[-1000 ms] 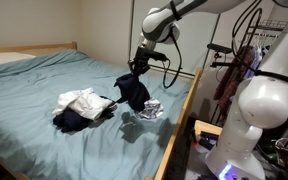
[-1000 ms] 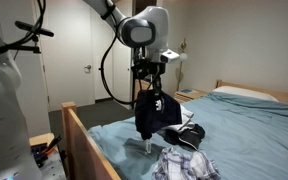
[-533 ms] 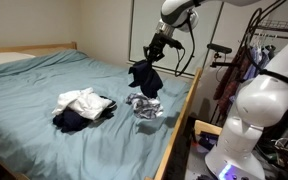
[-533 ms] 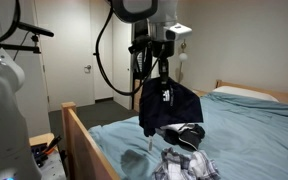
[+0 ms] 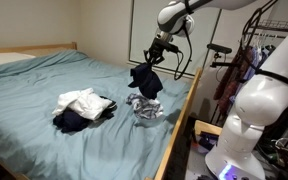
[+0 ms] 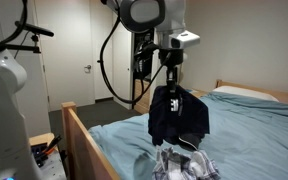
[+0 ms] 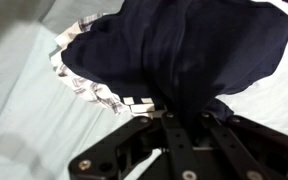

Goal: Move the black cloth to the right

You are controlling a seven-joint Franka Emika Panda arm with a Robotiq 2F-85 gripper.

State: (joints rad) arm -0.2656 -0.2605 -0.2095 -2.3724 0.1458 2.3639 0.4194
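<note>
The hanging black cloth should next go down with my gripper onto the grey-white patterned cloth and be let go there, because that patterned cloth is below my gripper.
The black cloth hangs from my gripper above the bed's edge near the wooden rail. In an exterior view the cloth dangles below the gripper, over a grey-white patterned cloth. In the wrist view the black cloth fills the upper frame, pinched between the shut jaws of the gripper. The patterned cloth shows beneath it.
A pile of white and dark clothes lies on the blue bedsheet. The patterned cloth lies near the wooden bed rail. A clothes rack and a white robot body stand beside the bed.
The gripper has lifted the black cloth off the bed and carried it sideways, toward the bed's rail, above the patterned cloth.
</note>
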